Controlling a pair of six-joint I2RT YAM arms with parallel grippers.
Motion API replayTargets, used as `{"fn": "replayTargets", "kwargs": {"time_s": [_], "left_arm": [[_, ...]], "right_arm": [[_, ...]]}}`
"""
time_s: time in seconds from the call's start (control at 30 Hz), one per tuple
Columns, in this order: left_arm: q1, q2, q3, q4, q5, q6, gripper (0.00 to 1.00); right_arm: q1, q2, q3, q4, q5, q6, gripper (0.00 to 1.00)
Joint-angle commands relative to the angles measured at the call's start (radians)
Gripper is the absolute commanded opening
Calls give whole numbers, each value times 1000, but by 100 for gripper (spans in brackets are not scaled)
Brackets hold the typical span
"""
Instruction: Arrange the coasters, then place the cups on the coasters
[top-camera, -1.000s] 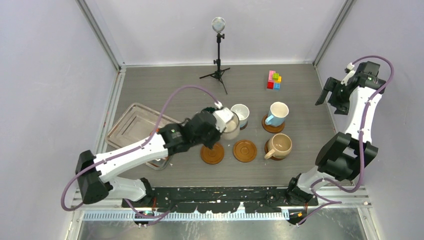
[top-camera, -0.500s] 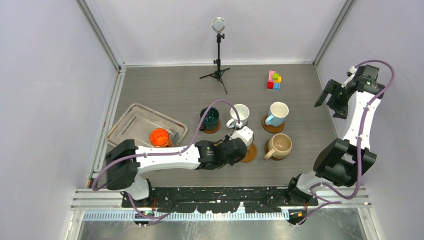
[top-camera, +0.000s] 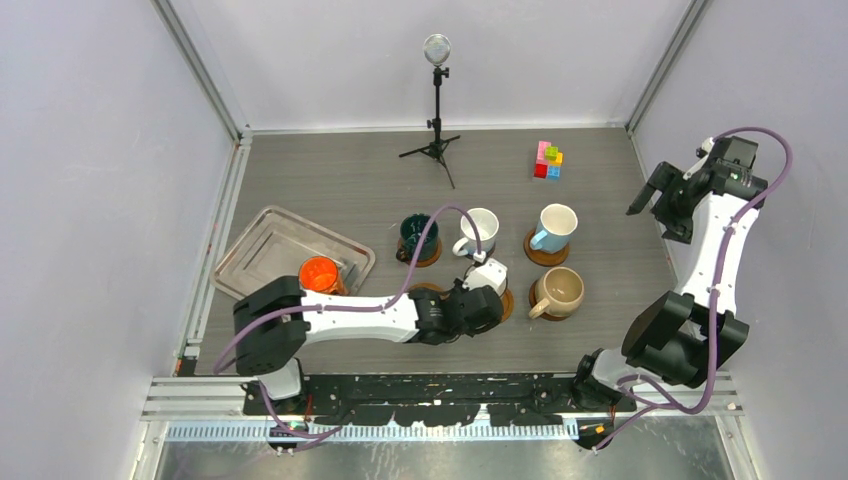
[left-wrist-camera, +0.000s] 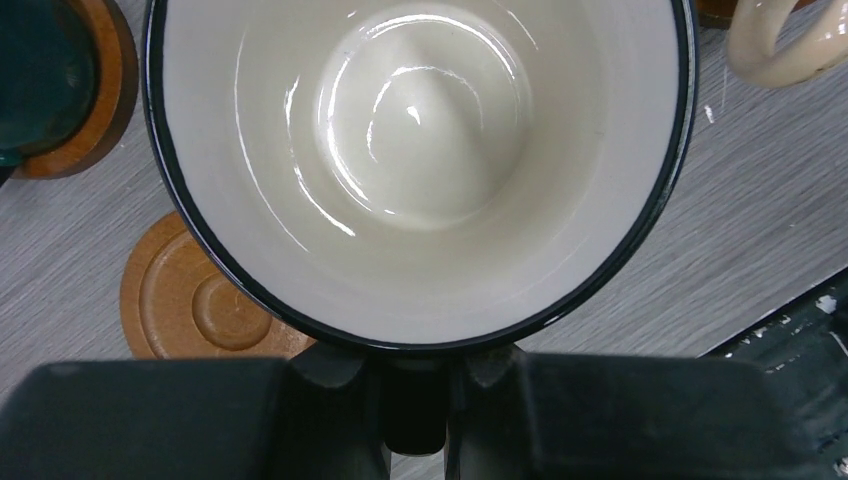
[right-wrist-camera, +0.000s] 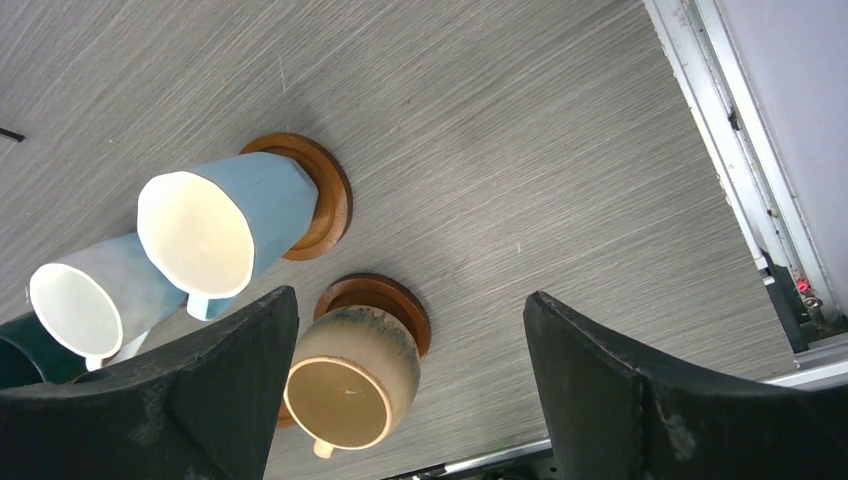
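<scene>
The edge of the front middle coaster (top-camera: 507, 303) shows on the side of the beige cup (top-camera: 560, 290), so next my left gripper should move toward that side and lower the dark-rimmed white cup onto the coaster.
My left gripper (top-camera: 484, 306) (left-wrist-camera: 415, 372) is shut on the handle of the white cup with the dark rim (left-wrist-camera: 420, 150), which fills the left wrist view. It hangs over the front middle coaster (top-camera: 507, 303), mostly hidden; whether it touches I cannot tell. An empty coaster (left-wrist-camera: 190, 300) lies just left of it. The dark green cup (top-camera: 417, 235), white cup (top-camera: 481, 229), light blue cup (top-camera: 555, 227) and beige cup (top-camera: 560, 290) stand on coasters. The orange cup (top-camera: 320, 273) sits in the tray. My right gripper (top-camera: 668, 205) (right-wrist-camera: 410, 300) is open, high at the right.
The silver tray (top-camera: 265, 245) lies at the left. A small tripod with a round head (top-camera: 436, 100) stands at the back, and a pile of coloured blocks (top-camera: 547, 160) sits back right. Metal frame rails run along both side walls.
The left arm has swung forward and right, carrying the dark-rimmed cup to the front middle coaster and uncovering the orange and green cups. The right arm has shifted slightly.
</scene>
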Motion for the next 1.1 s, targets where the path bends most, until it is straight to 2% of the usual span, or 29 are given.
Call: {"fn": "replayTargets", "kwargs": {"time_s": [0.0, 0.7, 0.8, 0.97, 1.0, 1.07], "left_arm": [[-4, 12, 46, 145, -66, -30, 0], [-7, 131, 94, 141, -34, -80, 0], [-7, 131, 88, 123, -22, -83, 10], [-19, 129, 99, 92, -23, -87, 11], [-22, 130, 102, 88, -27, -87, 15], [-28, 133, 103, 83, -21, -85, 29]], "right_arm": [[-4, -48, -14, 24, 1, 9, 87], [-4, -61, -62, 24, 0, -5, 87], [-5, -59, -60, 22, -2, -10, 88], [-4, -59, -60, 22, -1, -17, 88], [-5, -61, -61, 17, 0, -20, 88], [-5, -67, -64, 16, 7, -30, 88]]}}
